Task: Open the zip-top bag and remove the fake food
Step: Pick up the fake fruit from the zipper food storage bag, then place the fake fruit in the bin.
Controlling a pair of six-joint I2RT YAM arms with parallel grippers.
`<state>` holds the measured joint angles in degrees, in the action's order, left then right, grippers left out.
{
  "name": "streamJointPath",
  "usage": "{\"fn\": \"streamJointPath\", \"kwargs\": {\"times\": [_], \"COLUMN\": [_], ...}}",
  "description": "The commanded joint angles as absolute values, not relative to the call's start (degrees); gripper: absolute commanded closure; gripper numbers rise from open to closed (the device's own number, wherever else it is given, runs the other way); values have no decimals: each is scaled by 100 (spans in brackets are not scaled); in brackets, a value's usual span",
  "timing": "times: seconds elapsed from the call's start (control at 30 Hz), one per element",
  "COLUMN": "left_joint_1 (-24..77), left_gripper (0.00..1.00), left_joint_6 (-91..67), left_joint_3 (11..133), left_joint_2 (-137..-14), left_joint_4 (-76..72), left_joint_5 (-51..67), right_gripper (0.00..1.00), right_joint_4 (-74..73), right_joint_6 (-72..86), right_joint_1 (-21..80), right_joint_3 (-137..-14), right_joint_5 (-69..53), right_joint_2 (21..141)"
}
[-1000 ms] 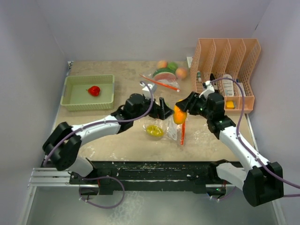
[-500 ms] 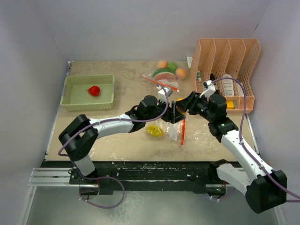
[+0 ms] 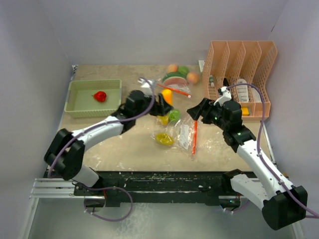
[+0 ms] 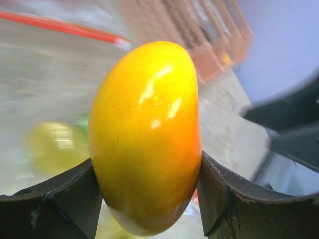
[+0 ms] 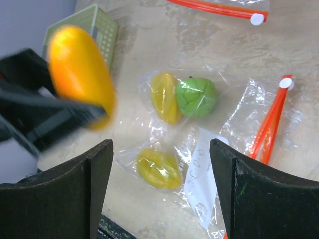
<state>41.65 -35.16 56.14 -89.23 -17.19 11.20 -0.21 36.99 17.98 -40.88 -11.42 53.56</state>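
Observation:
The left gripper swings over the green tray, which lies to its left in the top view, next and releases the mango where the tray's bottom is bare.
My left gripper [image 3: 164,99] is shut on a glossy yellow-orange toy mango [image 4: 147,134] and holds it above the table, just behind the bag; the mango also shows in the top view [image 3: 167,95]. The clear zip-top bag [image 3: 185,135] with a red zip strip [image 5: 269,124] lies flat. A yellow fruit [image 5: 158,168] lies under its plastic. A green fruit [image 5: 197,97] and another yellow fruit [image 5: 165,97] lie close together beside it. My right gripper [image 5: 162,184] is open and empty above the bag, also seen in the top view [image 3: 196,112].
A second zip bag [image 3: 175,79] with orange, green and peach fruits lies at the back. A green tray [image 3: 79,107] at the left holds a red fruit [image 3: 100,96]. An orange file rack [image 3: 249,55] with bottles stands at the right.
The mango passed from my right gripper to my left one. The left gripper has moved back and left with it. The right gripper has opened and drawn right.

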Motion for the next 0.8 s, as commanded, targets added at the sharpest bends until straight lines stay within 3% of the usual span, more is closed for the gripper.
{"fn": "streamJointPath", "kwargs": {"times": [0.0, 0.27, 0.57, 0.7, 0.77], "left_joint_1": [2662, 271, -185, -185, -185], "left_gripper": [63, 57, 53, 40, 24], "left_joint_6": [-3588, -3646, -3647, -3589, -3563], "left_joint_3": [5351, 5686, 6041, 6165, 6220], "left_joint_2": [-7913, -8004, -9091, -9187, -9185], "left_joint_4": [-1124, -12, 182, 249, 274], "left_joint_5": [841, 627, 642, 538, 554], "right_gripper": [20, 20, 20, 20, 20], "right_joint_4": [-235, -109, -177, -199, -203], "right_joint_6": [3606, 3656, 3569, 3561, 3560], "right_joint_1": [1793, 1791, 1793, 1793, 1793], "right_joint_3": [-4269, -3973, -3984, -3939, -3926], "right_joint_5": [-890, -1094, -1107, -1091, -1085], "right_joint_2": [5265, 5234, 5242, 5214, 5212]}}
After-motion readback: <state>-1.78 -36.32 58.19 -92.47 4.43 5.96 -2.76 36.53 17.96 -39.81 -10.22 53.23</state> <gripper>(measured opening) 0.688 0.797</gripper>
